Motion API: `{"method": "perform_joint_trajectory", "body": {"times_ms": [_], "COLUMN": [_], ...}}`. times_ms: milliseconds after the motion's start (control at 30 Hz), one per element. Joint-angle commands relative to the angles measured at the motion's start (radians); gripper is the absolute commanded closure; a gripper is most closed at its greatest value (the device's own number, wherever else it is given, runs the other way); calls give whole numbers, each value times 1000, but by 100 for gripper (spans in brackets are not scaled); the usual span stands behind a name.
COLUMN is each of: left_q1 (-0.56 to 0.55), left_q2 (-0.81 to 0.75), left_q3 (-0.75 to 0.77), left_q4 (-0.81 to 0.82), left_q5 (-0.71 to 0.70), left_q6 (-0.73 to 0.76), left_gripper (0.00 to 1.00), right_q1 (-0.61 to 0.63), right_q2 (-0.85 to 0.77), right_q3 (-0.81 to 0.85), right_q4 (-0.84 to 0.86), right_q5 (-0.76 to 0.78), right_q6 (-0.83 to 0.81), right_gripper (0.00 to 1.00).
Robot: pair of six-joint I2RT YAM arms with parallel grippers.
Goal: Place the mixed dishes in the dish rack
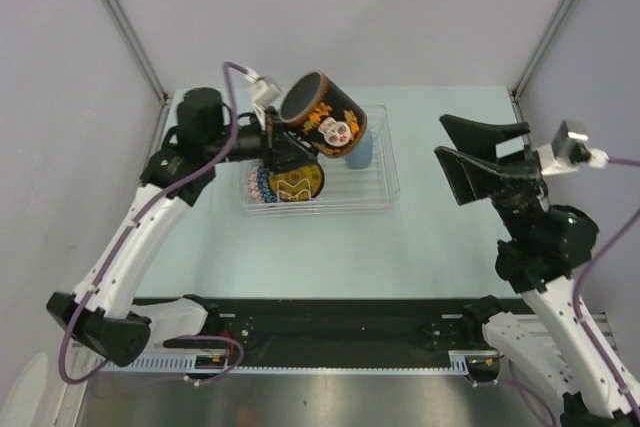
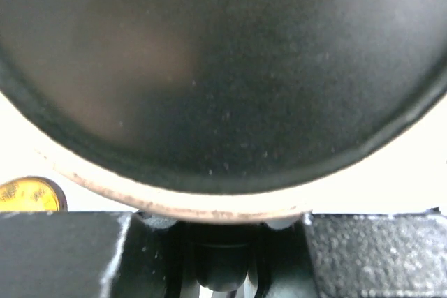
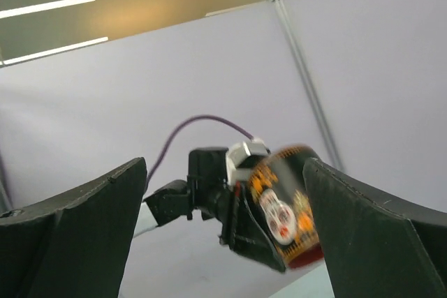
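The rack's empty near corner (image 1: 368,185) is below my left gripper and to its right in the top view. My left gripper needs to lower the mug (image 1: 322,113) that way and let go of it.
My left gripper (image 1: 274,139) is shut on a dark mug (image 1: 322,113) with orange patterns and a white skull, held tilted above the clear dish rack (image 1: 388,169). In the left wrist view the mug (image 2: 223,68) fills the frame, its pale rim just above the fingers (image 2: 63,256). Inside the rack stand a round dark plate with a yellow centre (image 1: 298,183), a blue-patterned bowl (image 1: 259,185) and a light-blue cup (image 1: 360,151). My right gripper (image 1: 480,159) hangs open and empty to the right of the rack. The right wrist view looks between its fingers (image 3: 377,235) at the mug (image 3: 283,211).
The pale green table (image 1: 440,237) is boxed in by grey walls at the back and both sides. The black rail with the arm bases (image 1: 330,332) runs along the near edge. A purple cable (image 1: 232,97) loops above the left wrist.
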Motion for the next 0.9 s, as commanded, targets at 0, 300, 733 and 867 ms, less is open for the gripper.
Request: {"method": "perform_joint_trajectory", "body": {"times_ms": [0, 300, 733, 867], "left_q1": [-83, -142, -161, -174], "left_q2": [84, 238, 480, 523], "left_q3": [7, -4, 126, 148], "left_q4": [-10, 17, 12, 24], "left_q5": [-153, -287, -339, -354], "left_q6": [209, 307, 373, 378], "left_gripper": [100, 100, 100, 100], "right_q1": [-30, -38, -81, -107], "right_q2": [-77, -145, -137, -126], "right_q3": [8, 6, -21, -31], "right_q4": [-311, -517, -567, -569], "right_q5": [76, 122, 130, 110], "right_q6": [-172, -258, -257, -241], "right_gripper": [0, 0, 0, 0]}}
